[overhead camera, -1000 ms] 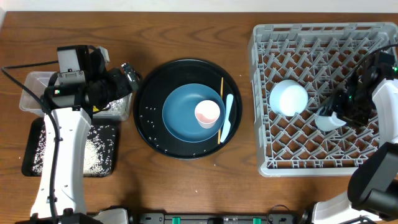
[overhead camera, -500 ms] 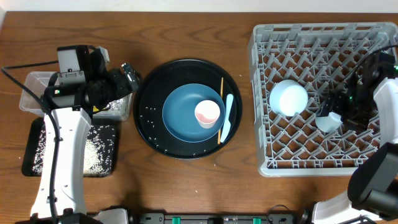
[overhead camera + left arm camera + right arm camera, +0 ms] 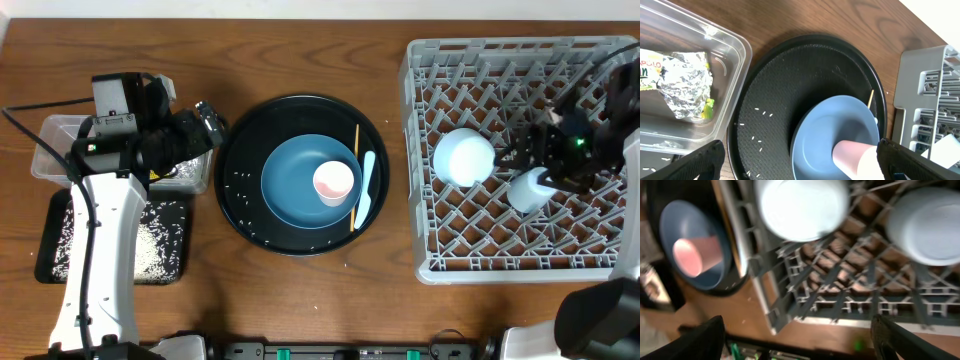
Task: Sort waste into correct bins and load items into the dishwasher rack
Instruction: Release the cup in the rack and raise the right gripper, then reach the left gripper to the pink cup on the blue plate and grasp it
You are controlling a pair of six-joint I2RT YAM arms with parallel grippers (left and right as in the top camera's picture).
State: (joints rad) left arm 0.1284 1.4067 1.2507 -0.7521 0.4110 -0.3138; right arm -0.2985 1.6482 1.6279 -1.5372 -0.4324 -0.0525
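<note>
My left gripper moves over the plate and down onto the pink cup's rim [image 3: 315,181] [image 3: 859,166] next. The cup stands below and to the gripper's right in the overhead view.
The grey dishwasher rack [image 3: 520,250] holds the upturned pale bowl [image 3: 463,157] and, right of it, the upturned light blue cup [image 3: 527,190]. My right gripper [image 3: 524,150] is open and empty, above the rack just behind the cup. In its wrist view, bowl [image 3: 801,202] and cup [image 3: 930,225] lie below. The pink cup [image 3: 334,181] stands on the dark blue plate [image 3: 290,195]. Chopstick [image 3: 354,175] and white spoon [image 3: 366,190] lie beside it. My left gripper [image 3: 207,118] is open and empty between tub and round tray. Foil [image 3: 682,85] lies in the clear tub [image 3: 735,60].
The round black tray [image 3: 240,150] under the plate carries loose rice grains [image 3: 238,183]. The shallow black rectangular tray [image 3: 60,260] at front left holds a heap of rice. A printed wrapper edge [image 3: 647,75] shows beside the foil. Tissue and food lump are not visible.
My right gripper has let go of the light blue cup and moved up and back from it. The cup stays upturned in the rack. The left arm has not moved.
</note>
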